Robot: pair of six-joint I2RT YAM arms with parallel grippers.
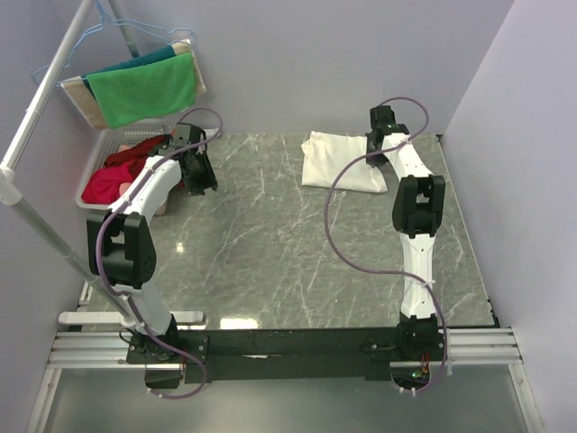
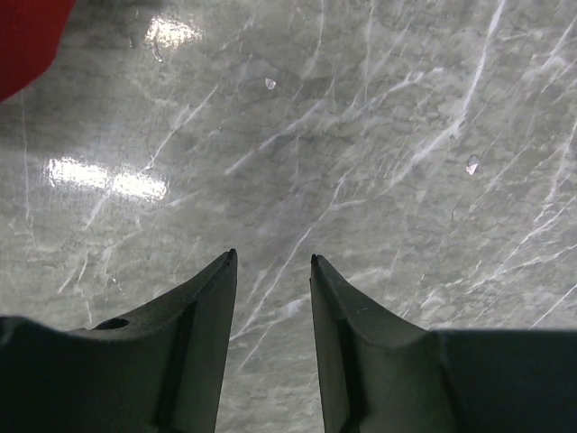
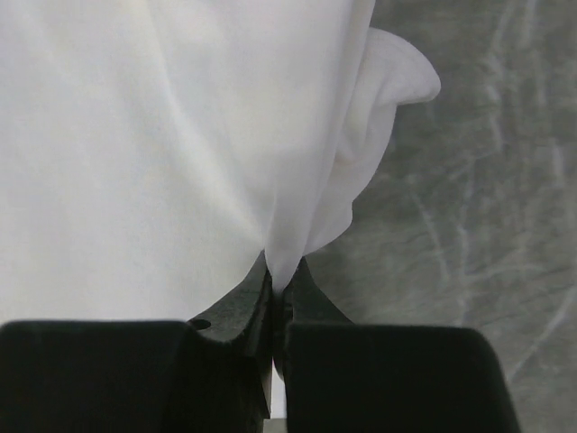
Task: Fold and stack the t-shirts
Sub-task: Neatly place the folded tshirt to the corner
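Note:
The t-shirt [image 1: 338,162] in my right gripper is folded. I need to drag it next toward the bare marble corner [image 1: 431,152], to the gripper's right in the top view, and release it.
A folded white t-shirt [image 1: 338,162] lies at the back of the marble table, right of centre. My right gripper [image 1: 379,149] sits at its right edge, shut on a pinch of the white t-shirt fabric [image 3: 180,144]; the cloth runs between the pads at the right gripper [image 3: 279,275]. My left gripper [image 1: 200,171] hovers over bare marble near the basket at the back left. In the left wrist view the left gripper [image 2: 273,260] is open, with nothing between its fingers.
A white basket [image 1: 97,158] with red and pink clothes [image 1: 117,176] stands at the back left; a red cloth corner [image 2: 27,36] shows in the left wrist view. A green cloth [image 1: 144,88] hangs over a rack above it. A white pole [image 1: 36,108] slants along the left side.

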